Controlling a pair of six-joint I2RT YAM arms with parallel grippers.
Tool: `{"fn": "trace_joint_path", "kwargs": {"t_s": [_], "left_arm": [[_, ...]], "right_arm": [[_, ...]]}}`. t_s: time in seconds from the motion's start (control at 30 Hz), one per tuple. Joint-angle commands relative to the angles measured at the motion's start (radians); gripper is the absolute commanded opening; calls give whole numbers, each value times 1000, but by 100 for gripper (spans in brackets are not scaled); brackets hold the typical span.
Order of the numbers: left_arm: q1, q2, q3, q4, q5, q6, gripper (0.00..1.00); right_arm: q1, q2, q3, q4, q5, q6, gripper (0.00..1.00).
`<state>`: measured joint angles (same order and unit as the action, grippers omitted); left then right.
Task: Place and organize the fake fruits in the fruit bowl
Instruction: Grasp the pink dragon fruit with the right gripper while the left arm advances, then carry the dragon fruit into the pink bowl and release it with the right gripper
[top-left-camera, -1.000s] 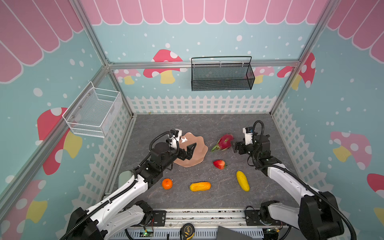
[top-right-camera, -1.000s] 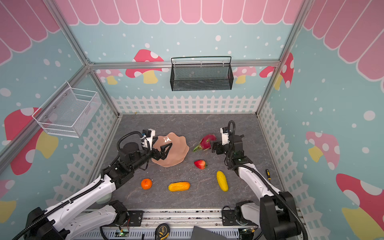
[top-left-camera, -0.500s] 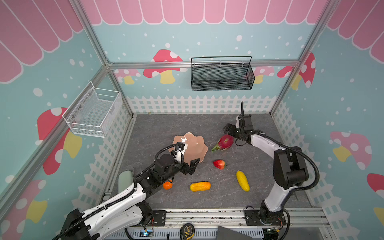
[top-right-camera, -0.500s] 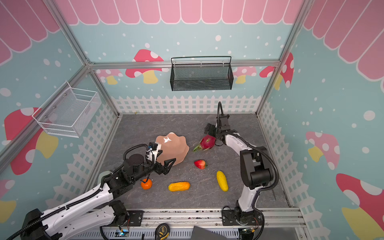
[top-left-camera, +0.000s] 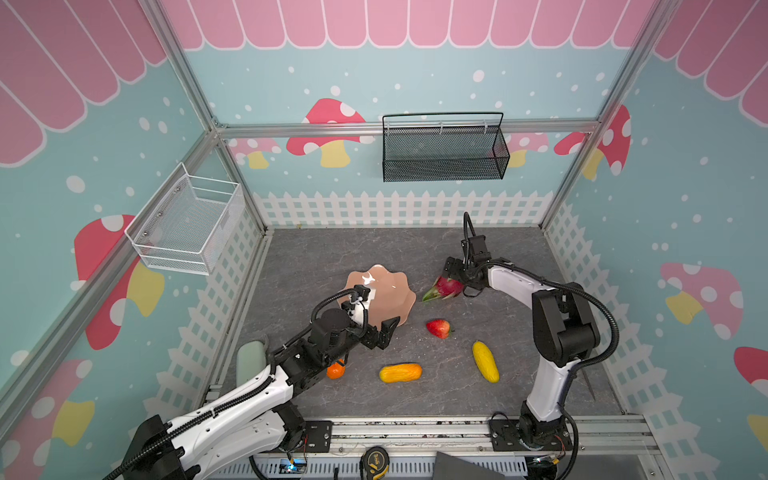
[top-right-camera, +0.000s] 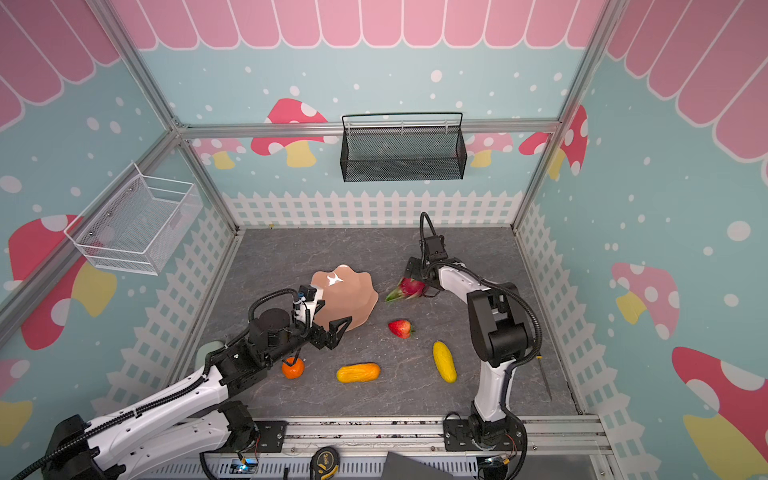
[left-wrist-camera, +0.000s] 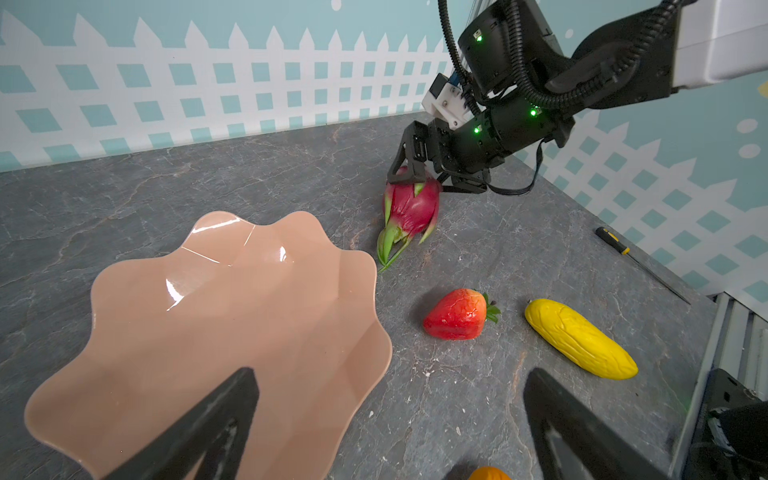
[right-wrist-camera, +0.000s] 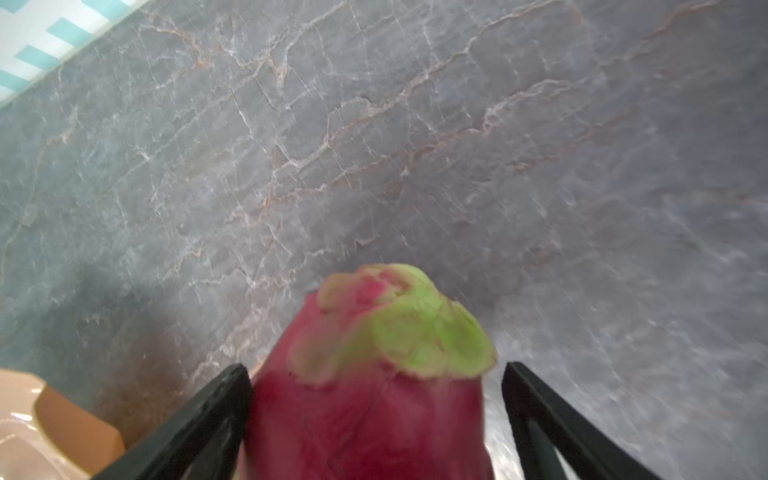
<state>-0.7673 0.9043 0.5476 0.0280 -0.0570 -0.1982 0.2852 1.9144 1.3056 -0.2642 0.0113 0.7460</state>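
Note:
The right gripper eases slightly down around the fruit's thick blunt end (top-left-camera: 451, 285) (right-wrist-camera: 372, 392) and closes next, as the magenta dragon fruit already sits between its open fingers.
The peach-pink fruit bowl (top-left-camera: 386, 291) (top-right-camera: 353, 299) (left-wrist-camera: 232, 316) sits mid-floor with nothing in it. To its right lies the magenta dragon fruit (top-left-camera: 448, 287) (top-right-camera: 410, 287) (right-wrist-camera: 374, 407). My right gripper (top-left-camera: 454, 275) (right-wrist-camera: 374, 382) is open and straddles the fruit; one finger (right-wrist-camera: 216, 407) touches it and the other stands off. The strawberry (top-left-camera: 437, 327), yellow bumpy fruit (top-left-camera: 485, 361), mango (top-left-camera: 400, 372) and orange (top-left-camera: 335, 370) lie on the floor. My left gripper (top-left-camera: 384, 332) (left-wrist-camera: 388, 395) hangs open and empty over the bowl's near rim.
A black mesh basket (top-left-camera: 444, 151) hangs on the back wall and a white wire basket (top-left-camera: 187, 226) on the left wall. A screwdriver (left-wrist-camera: 615, 245) lies by the right fence. A tape measure (top-left-camera: 375, 461) sits on the front rail.
My right arm swung round behind the dragon fruit and set its jaws, now wider, around it. My left arm drew back from the bowl toward the front, over the orange.

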Motion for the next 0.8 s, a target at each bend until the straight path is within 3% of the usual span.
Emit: {"fn": "trace_joint_path", "kwargs": {"t_s": [0.0,0.17,0.27,0.5,0.6,0.77], "left_arm": [[-4,-10,-12,18,11,0,100],[-4,-54,-40,15,-5,-3,100],[-4,-80,-47,-8,-21,-1,100],[-4,-120,-52,-34,-49,-3,100],[-4,-123,-38,-54,-75,-13,100],[17,-130,33,-209,-253,-56,100]], "right_arm": [[3,53,-1,-35,9,31,97],[5,78,0,-5,-20,26,98],[5,78,-6,1,-25,20,84],[18,2,-29,25,-10,-29,63],[56,-64,-16,35,-7,-106,62],[195,-96,119,-22,-20,-277,63]]}}
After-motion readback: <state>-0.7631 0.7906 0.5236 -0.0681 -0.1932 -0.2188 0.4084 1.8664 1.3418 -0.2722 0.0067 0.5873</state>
